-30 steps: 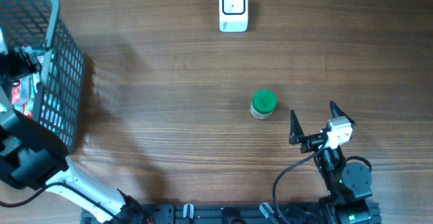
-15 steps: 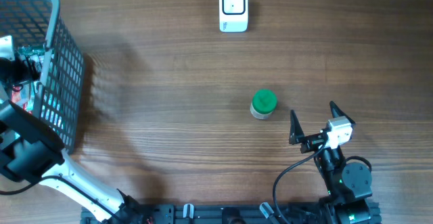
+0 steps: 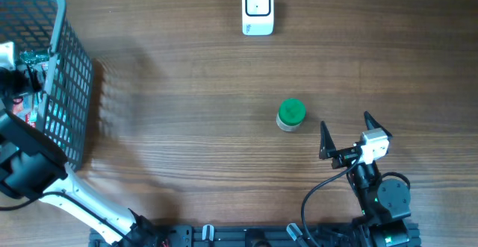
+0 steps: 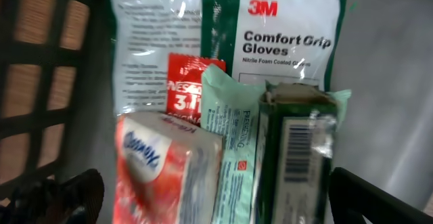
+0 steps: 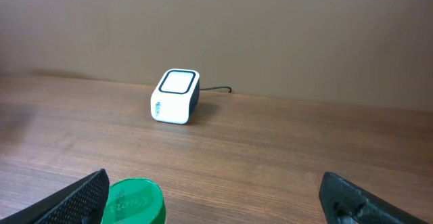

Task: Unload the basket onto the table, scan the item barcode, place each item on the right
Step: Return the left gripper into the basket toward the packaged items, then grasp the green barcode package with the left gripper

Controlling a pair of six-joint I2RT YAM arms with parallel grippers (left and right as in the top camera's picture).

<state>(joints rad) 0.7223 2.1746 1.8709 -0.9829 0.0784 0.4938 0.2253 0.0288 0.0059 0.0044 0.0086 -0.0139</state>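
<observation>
The dark green box (image 4: 298, 156) is below my left gripper, toward the right in the wrist view, so next I lower my fingers and shift them that way to centre them.
My left gripper (image 4: 216, 210) is open and hangs inside the grey plastic basket (image 3: 71, 75) at the table's left edge. Below its spread fingers lie a red and white tissue pack (image 4: 166, 166), a mint packet (image 4: 237, 136) and a dark green box (image 4: 298, 156) with a barcode facing up. The jaws touch none of them. A 3M gloves pack (image 4: 287, 38) lies beyond. My right gripper (image 3: 345, 125) is open and empty near the front right. A green-lidded jar (image 3: 290, 115) stands just left of its left finger. The white scanner (image 3: 258, 10) sits at the back centre.
The basket wall (image 4: 40, 82) rises close on the left of my left gripper. The scanner's cable (image 5: 216, 88) runs off to the back. Bare wood lies between the jar and the scanner (image 5: 175, 97).
My left arm has shifted slightly over the basket. The right arm, the jar and the scanner have not moved.
</observation>
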